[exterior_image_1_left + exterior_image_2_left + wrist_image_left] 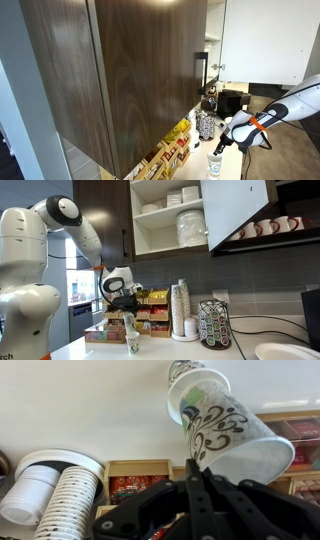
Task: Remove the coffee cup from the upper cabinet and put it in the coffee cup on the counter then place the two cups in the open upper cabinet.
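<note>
My gripper lowers the held cup into the counter cup next, its opening meeting the held cup's narrow end, and only then opens to release the white paper cup's rim.
My gripper (196, 472) is shut on the rim of a white paper coffee cup with a black swirl pattern (228, 432). The cup's narrow end sits at or just inside the mouth of a second patterned coffee cup (190, 388) that stands on the white counter. In both exterior views the gripper (128, 320) (221, 146) hangs directly over the counter cup (132, 341) (215, 166). How deep the held cup sits in the other cannot be told.
The open upper cabinet (150, 225) holds plates and bowls; its door (238, 210) swings out beside mugs on an open shelf. On the counter stand a paper cup stack (180, 310) (62, 500), a pod carousel (213, 326) and snack boxes (150, 305). A closed dark cabinet (130, 70) looms close.
</note>
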Available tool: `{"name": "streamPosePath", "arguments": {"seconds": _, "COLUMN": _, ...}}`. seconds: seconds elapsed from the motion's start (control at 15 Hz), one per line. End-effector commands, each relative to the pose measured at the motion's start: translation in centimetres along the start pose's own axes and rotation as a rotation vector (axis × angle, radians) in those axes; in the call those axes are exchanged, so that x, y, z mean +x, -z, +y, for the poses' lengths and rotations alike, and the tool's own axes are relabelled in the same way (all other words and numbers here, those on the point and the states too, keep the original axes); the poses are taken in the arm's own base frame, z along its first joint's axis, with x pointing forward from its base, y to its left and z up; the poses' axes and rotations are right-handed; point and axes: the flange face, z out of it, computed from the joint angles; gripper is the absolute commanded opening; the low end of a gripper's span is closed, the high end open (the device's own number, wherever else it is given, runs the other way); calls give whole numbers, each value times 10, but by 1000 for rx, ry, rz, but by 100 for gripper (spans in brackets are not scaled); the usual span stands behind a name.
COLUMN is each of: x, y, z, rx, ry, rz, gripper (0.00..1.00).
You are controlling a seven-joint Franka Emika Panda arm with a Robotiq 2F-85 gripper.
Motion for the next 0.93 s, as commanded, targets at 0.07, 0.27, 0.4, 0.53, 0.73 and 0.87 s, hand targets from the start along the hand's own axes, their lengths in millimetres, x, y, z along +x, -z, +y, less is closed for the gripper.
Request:
{"name": "streamPosePath", "arguments": {"seconds": 0.07, "x": -3, "y": -13, "z": -6, "rx": 30, "ry": -4, "rz": 10, "gripper": 1}}
{"name": "streamPosePath", "arguments": {"seconds": 0.27, "x": -5, "y": -16, "z": -5, "rx": 43, "ry": -5, "rz": 23, "gripper": 1}}
{"name": "streamPosePath", "arguments": {"seconds": 0.4, "x": -7, "y": -18, "z": -3, "rx": 48, "ry": -7, "rz": 26, "gripper": 1}}
{"name": "streamPosePath", "arguments": {"seconds": 0.53, "x": -10, "y": -20, "z": 1, "rx": 42, "ry": -7, "rz": 31, "gripper": 1}}
{"name": "streamPosePath", "arguments": {"seconds": 0.73, "x": -11, "y": -22, "z": 5, "rx": 38, "ry": -8, "rz": 40, "gripper": 1}}
{"name": "streamPosePath", "arguments": {"seconds": 0.87, "x": -11, "y": -21, "z": 7, "rx": 29, "ry": -17, "rz": 54, "gripper": 1}}
